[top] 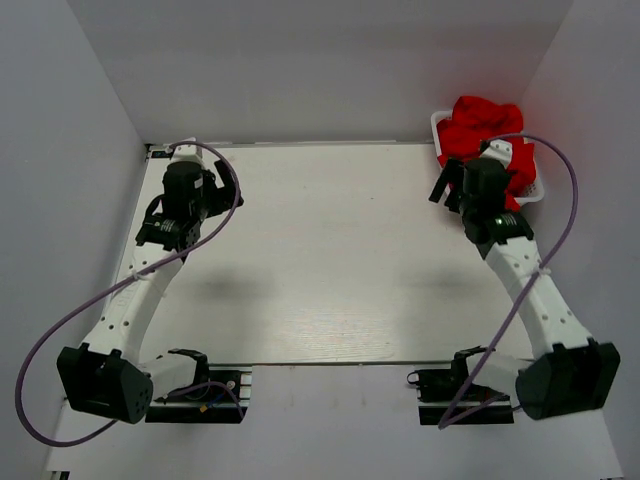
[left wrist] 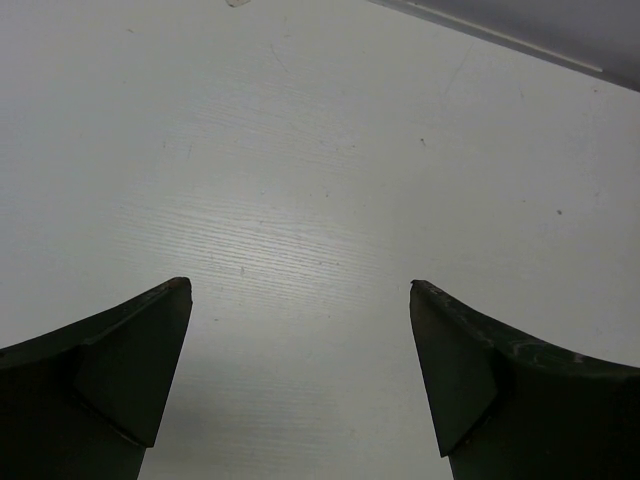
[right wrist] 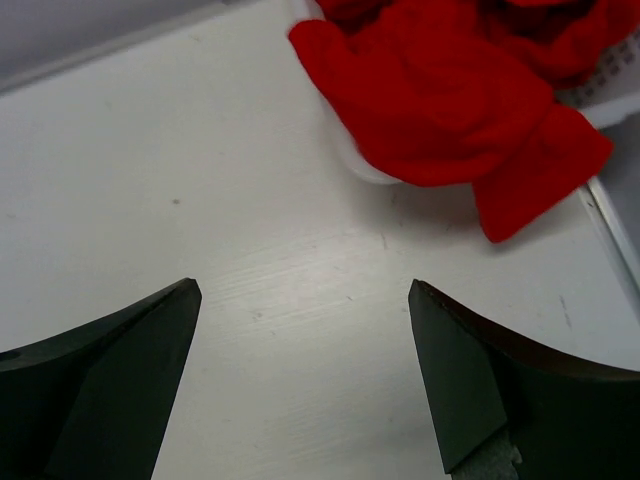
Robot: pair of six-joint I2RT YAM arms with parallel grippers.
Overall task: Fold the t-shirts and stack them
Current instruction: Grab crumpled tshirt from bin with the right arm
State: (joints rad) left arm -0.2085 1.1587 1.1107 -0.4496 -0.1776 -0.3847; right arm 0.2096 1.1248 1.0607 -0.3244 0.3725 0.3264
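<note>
Next, the right gripper moves outward, then down onto the red cloth hanging over the basket's near rim, beyond my open fingertips.
A crumpled heap of bright red t-shirts (top: 478, 125) fills a white mesh basket (top: 534, 192) at the table's far right corner. Red cloth (right wrist: 440, 90) spills over the basket's rim onto the table in the right wrist view. My right gripper (top: 447, 186) hangs open just left of the basket, a short way from the cloth, with nothing between its fingers (right wrist: 300, 290). My left gripper (top: 220, 172) is open over bare table at the far left (left wrist: 300, 290), holding nothing.
The white table (top: 330, 260) has a metal strip along its far edge (left wrist: 500, 35). Grey walls enclose the back and both sides. Purple cables loop beside each arm (top: 60, 330).
</note>
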